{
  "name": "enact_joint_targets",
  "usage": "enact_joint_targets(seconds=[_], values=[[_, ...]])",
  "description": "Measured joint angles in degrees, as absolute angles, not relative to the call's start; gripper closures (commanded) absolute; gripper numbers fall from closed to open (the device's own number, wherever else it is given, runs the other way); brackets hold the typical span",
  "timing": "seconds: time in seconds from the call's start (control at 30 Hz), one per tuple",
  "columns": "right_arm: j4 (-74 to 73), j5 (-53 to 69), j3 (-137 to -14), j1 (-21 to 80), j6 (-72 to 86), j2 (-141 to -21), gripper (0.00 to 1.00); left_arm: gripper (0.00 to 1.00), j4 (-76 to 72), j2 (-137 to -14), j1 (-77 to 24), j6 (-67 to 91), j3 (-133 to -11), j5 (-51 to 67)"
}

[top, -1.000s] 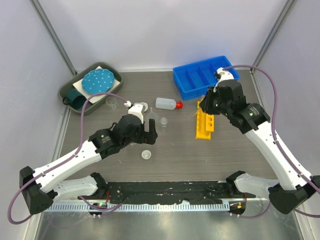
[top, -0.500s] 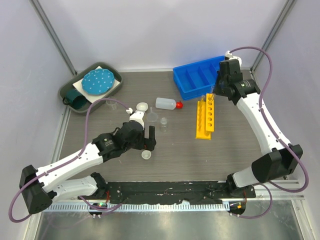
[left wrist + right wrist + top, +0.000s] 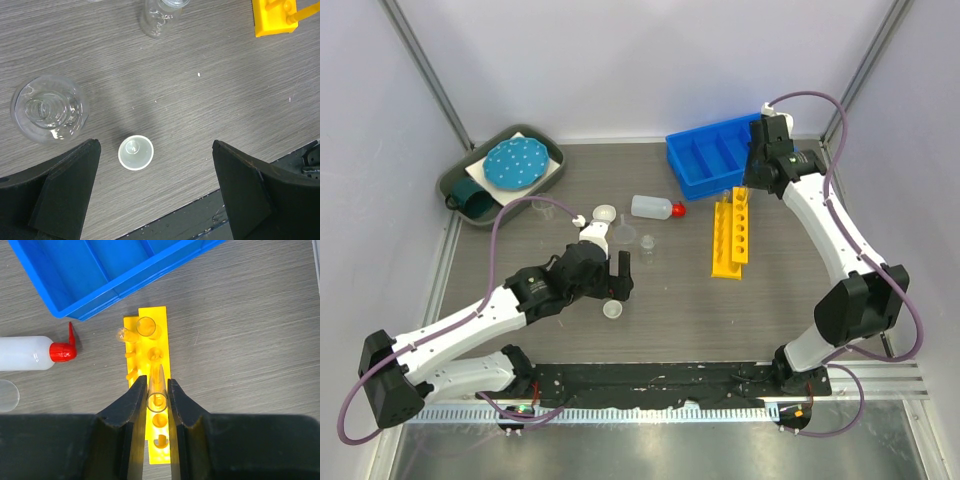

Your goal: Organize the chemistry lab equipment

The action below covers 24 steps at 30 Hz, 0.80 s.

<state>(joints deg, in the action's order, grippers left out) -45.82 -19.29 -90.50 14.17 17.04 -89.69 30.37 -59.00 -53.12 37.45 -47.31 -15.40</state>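
Observation:
Next, my right gripper lowers the clear glass tube into the hole beside the standing tube in the yellow rack (image 3: 730, 240), because that hole is empty.
My right gripper (image 3: 158, 390) is shut on a clear glass tube (image 3: 159, 382), held upright over the holes of the yellow rack (image 3: 163, 320). Another tube (image 3: 146, 326) stands in the rack's far hole. In the top view the right gripper (image 3: 744, 190) hangs above the rack (image 3: 730, 240), beside the blue bin (image 3: 715, 155). My left gripper (image 3: 155, 165) is open above a small white dish (image 3: 135, 152), not touching it. A glass funnel (image 3: 49, 107) and a small beaker (image 3: 160, 17) stand near it. The red-capped bottle (image 3: 655, 207) lies mid-table.
A dark green tray (image 3: 460, 185) with a teal dotted disc sits at the back left. A second white dish (image 3: 604, 213) and a beaker (image 3: 542, 205) stand left of the bottle. A black strip (image 3: 200, 220) runs along the table's near edge.
The right arm has swung its wrist back toward the bin, keeping the tube over the rack. The left gripper has moved nearer, over the small white dish, still open.

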Motion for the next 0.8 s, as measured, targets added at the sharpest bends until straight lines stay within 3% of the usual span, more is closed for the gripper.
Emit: enact_joint_targets(seconds=[0.8], values=[[-40.14, -17.85, -84.25, 13.96, 17.26, -93.43, 0.99, 0.02, 30.28, -58.94, -53.12, 37.30, -46.78, -15.49]])
